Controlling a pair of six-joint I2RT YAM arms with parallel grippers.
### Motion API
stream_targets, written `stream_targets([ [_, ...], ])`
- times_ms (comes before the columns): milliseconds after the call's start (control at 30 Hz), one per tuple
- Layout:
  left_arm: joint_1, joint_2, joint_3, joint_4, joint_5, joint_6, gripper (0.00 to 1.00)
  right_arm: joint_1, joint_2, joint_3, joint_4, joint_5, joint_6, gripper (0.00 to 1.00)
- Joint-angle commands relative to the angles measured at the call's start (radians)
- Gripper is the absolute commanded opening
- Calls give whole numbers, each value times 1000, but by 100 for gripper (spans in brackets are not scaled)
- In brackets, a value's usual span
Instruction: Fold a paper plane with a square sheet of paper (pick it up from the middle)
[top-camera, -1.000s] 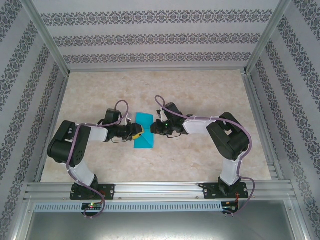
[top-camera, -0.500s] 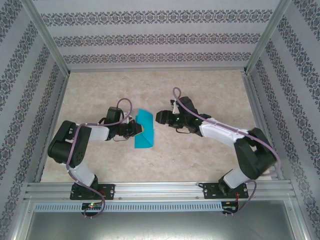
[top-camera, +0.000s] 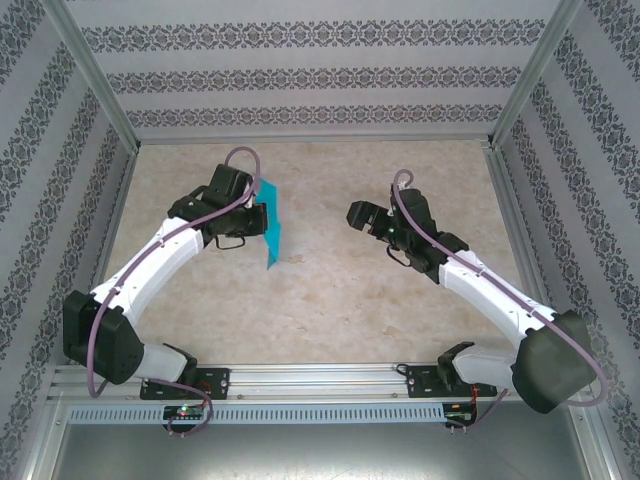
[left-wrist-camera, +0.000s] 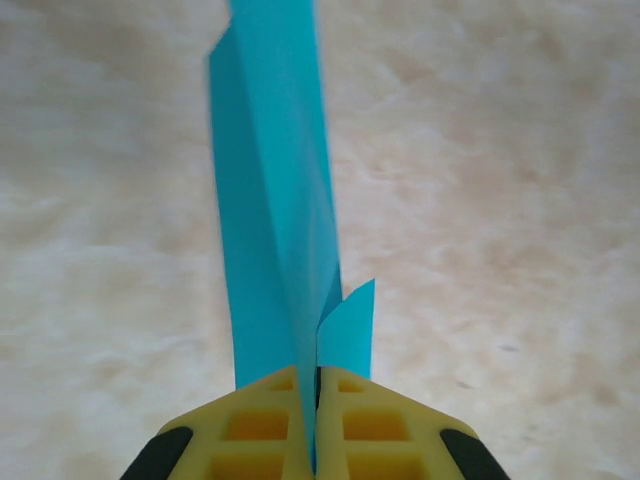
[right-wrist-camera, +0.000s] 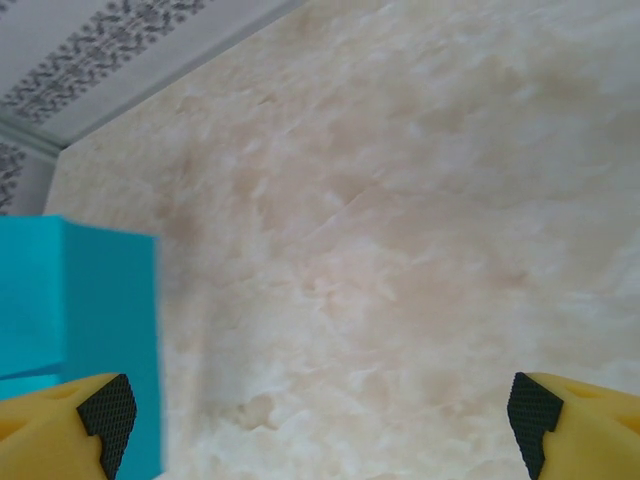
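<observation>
The bare middle of the table is below my left gripper, toward my right gripper. My left gripper should turn and go down onto it to release the sheet (left-wrist-camera: 275, 220) there.
The square sheet of paper (top-camera: 270, 232) is teal-blue and folded into a narrow layered strip. It hangs edge-on above the table, left of centre. My left gripper (top-camera: 255, 218) is shut on it. In the left wrist view the yellow fingers (left-wrist-camera: 260, 430) pinch the sheet's (left-wrist-camera: 275, 220) near end, and a small flap stands out to the right. My right gripper (top-camera: 355, 215) is open, well to the right of the sheet and apart from it. In the right wrist view its jaws (right-wrist-camera: 320, 410) stand wide with bare table between them, and the sheet (right-wrist-camera: 80, 320) lies at the left edge.
The beige marbled table (top-camera: 400, 290) is boxed in by patterned walls (top-camera: 320, 80) at the back and on both sides. An aluminium rail (top-camera: 320, 380) runs along the near edge, where both arm bases are bolted.
The left gripper has shut on the sheet and carried it up and towards the back left. The right gripper has let go, opened wide and drawn away to the right.
</observation>
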Motion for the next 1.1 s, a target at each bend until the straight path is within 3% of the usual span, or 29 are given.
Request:
stream_targets([
  [0, -55, 94, 104, -276, -330, 65, 7, -21, -14, -27, -25, 49, -30, 98],
  [200, -187, 382, 310, -428, -661, 44, 7, -62, -21, -63, -32, 47, -32, 97],
  [367, -268, 633, 471, -508, -776, 18, 6, -120, -40, -98, -41, 31, -22, 98],
  [667, -403, 868, 617, -514, -729, 7, 8, -203, -46, -121, -48, -26, -21, 98],
  [900, -434, 905, 645, -459, -533, 14, 18, -225, 3, -108, -26, -54, -13, 97],
  [1067, -434, 910, 647, -435, -450, 20, 23, -234, 36, -95, -18, -79, -14, 97],
])
